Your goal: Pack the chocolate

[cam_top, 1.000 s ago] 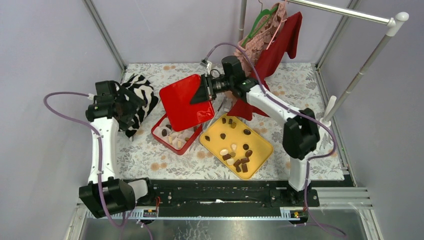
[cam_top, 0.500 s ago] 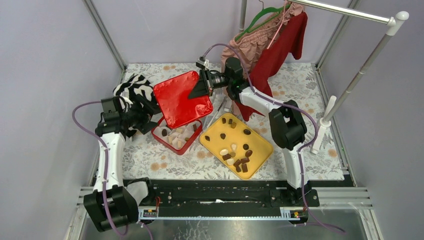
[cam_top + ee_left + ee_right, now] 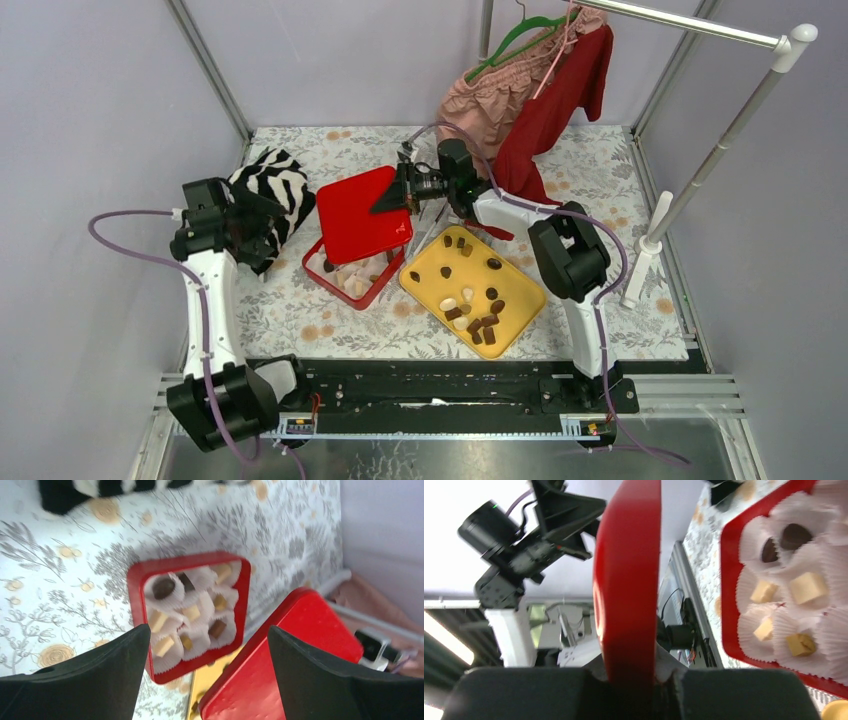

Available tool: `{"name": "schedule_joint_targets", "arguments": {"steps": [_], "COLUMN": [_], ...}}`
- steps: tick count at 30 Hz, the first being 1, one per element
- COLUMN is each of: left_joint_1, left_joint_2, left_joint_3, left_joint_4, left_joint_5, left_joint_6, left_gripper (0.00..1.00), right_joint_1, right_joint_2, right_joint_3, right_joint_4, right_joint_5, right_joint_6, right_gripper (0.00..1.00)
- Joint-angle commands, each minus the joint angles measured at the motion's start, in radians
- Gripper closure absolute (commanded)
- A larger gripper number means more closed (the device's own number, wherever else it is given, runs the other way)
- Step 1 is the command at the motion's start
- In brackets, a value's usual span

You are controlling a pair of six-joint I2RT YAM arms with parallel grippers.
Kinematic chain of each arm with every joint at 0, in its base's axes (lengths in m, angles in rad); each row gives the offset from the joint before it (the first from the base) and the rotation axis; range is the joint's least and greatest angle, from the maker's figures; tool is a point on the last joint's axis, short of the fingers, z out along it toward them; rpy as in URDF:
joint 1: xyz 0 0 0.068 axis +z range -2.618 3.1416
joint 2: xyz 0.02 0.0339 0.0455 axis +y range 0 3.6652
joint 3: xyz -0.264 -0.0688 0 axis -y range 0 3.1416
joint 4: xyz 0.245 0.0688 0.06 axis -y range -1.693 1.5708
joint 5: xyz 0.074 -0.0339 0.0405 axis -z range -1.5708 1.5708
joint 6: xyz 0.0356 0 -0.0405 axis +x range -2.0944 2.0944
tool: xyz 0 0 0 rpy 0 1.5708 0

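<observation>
The rim of the open red box (image 3: 350, 280) (image 3: 799, 587) is below and back, and the box's cups are uncovered. My right gripper will next bring the lid back and down and let it go there.
Small dark, tan and cream chocolate pieces (image 3: 478, 318) lie on the yellow tray (image 3: 523, 277). More chocolate pieces (image 3: 191, 612) sit in white paper cups in the red square box (image 3: 350, 280), also seen in the right wrist view (image 3: 806, 587). My right gripper (image 3: 398, 193) is shut on the edge of the red box lid (image 3: 358, 214) and holds it tilted over the far side of the box; the lid (image 3: 626, 580) shows edge-on between its jaws. My left gripper (image 3: 262, 225) is open and empty, above the table left of the box, its fingers (image 3: 90, 672) framing the box.
A zebra-striped cloth (image 3: 278, 185) lies at the back left beside my left gripper. A pink garment (image 3: 490, 95) and a red garment (image 3: 545, 110) hang from a rail at the back. A white stand (image 3: 655, 230) rises at the right.
The right gripper has brought the lid lower and a little left over the box. The left arm swung in toward the box, then drew back left and up. The hanging clothes have swung.
</observation>
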Motion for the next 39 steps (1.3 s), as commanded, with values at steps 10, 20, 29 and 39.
{"name": "schedule_joint_targets", "arguments": {"steps": [10, 20, 29, 39], "left_joint_1": [0.008, 0.006, -0.017, -0.118], "left_joint_2": [0.176, 0.348, 0.379, 0.405], "left_joint_3": [0.266, 0.394, 0.344, 0.249], "left_joint_4": [-0.100, -0.073, -0.015, 0.037], "left_joint_5": [-0.293, -0.283, -0.260, -0.228], "left_joint_6": [-0.038, 0.202, 0.256, 0.347], "left_gripper": [0.03, 0.04, 0.06, 0.06], "right_joint_1": [0.168, 0.313, 0.429, 0.443], "right_joint_2": [-0.210, -0.199, -0.149, -0.119], "right_joint_3": [-0.038, -0.146, -0.264, -0.361], "right_joint_4": [-0.278, -0.115, 0.101, 0.200], "right_joint_5": [0.651, 1.133, 1.398, 1.430], "right_joint_6": [-0.178, -0.006, 0.116, 0.210], "right_gripper": [1.00, 1.00, 1.00, 1.00]}}
